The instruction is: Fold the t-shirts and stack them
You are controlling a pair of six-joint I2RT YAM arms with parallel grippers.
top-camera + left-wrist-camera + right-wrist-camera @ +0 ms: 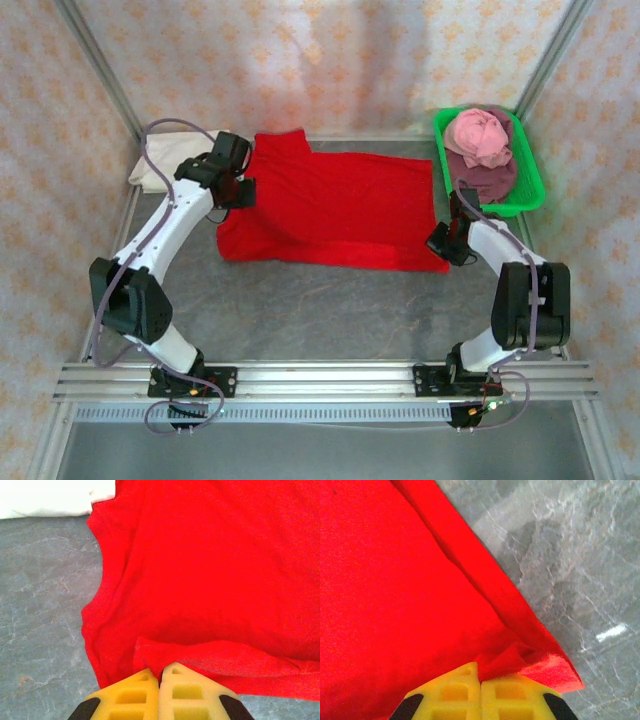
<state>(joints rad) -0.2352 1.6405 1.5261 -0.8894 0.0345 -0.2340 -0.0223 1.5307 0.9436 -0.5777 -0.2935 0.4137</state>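
My left gripper moves outward over the flat red cloth [267, 172] [162, 607], outward of the raised fold, next and releases, since the fold sits beside the t-shirt's near edge.
A bright red t-shirt [330, 210] lies spread across the middle of the grey table. My left gripper [243, 192] sits at its left edge. In the left wrist view the yellow fingertips of that gripper [161, 672] are shut on a raised fold of the red t-shirt [210, 570]. My right gripper [441, 246] is at the shirt's near right corner. In the right wrist view this gripper [480, 672] is shut on a bunched bit of the red t-shirt [395, 590] by the hem corner. A folded cream-white t-shirt [150, 176] lies at the far left, and it is also in the left wrist view [50, 497].
A green plastic tray [528, 190] stands at the back right with a pink t-shirt [478, 135] on top of a dull maroon one [490, 180]. Patterned walls and metal frame posts close in the back and sides. Bare grey table [330, 310] lies between the red shirt and the arm bases.
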